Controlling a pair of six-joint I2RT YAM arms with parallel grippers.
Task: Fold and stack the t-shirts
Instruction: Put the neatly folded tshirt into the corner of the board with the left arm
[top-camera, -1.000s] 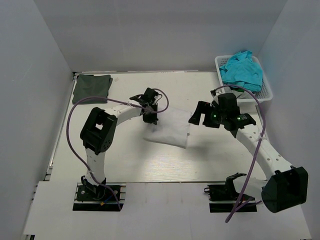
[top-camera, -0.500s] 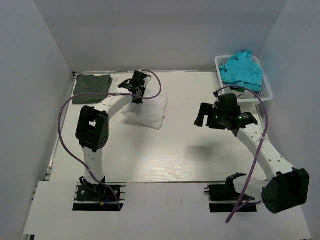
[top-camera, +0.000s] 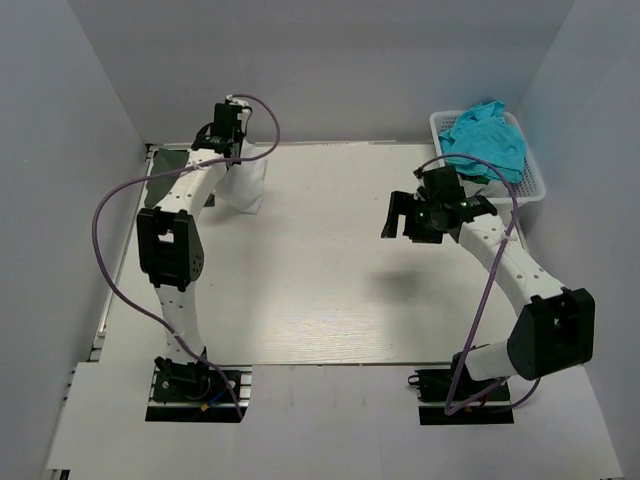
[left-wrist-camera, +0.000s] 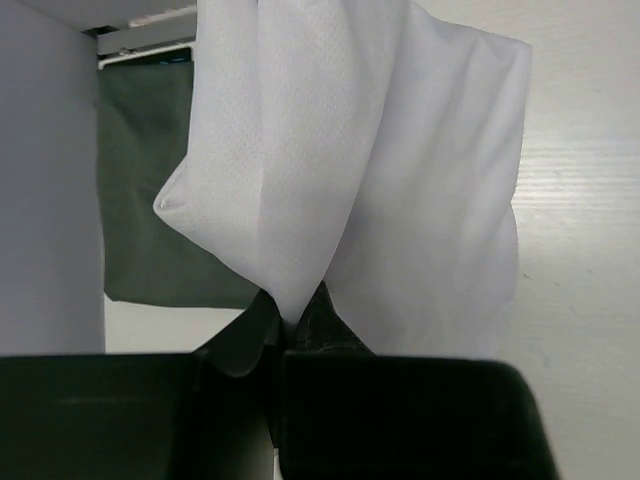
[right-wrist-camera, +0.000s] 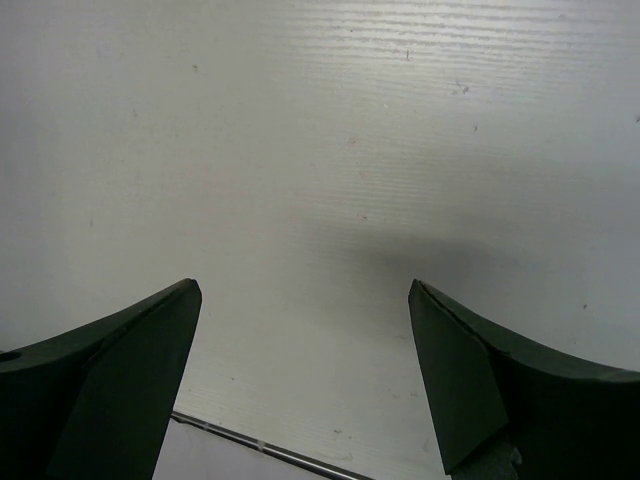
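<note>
I should move my left gripper to the left in the top view next, over the olive-green t-shirt (top-camera: 162, 164), because the white t-shirt is hanging mostly beside it.
My left gripper (top-camera: 228, 135) is shut on the folded white t-shirt (top-camera: 246, 182), which hangs from it above the table's far left. In the left wrist view the white t-shirt (left-wrist-camera: 400, 170) droops from my closed gripper (left-wrist-camera: 292, 318). The dark olive-green t-shirt (left-wrist-camera: 150, 190) lies folded flat beneath and to the left; in the top view most of the olive-green t-shirt (top-camera: 162, 164) is hidden by my left arm. My right gripper (top-camera: 395, 220) is open and empty, up above bare table (right-wrist-camera: 320, 150) at the right.
A white basket (top-camera: 535, 180) with crumpled teal cloth (top-camera: 485, 140) stands at the far right corner. Grey walls close in the left, back and right sides. A purple cable loops off each arm.
My left gripper has lifted the white t-shirt off the table's middle and carried it to the far left, next to the olive-green t-shirt. My right gripper has barely moved.
</note>
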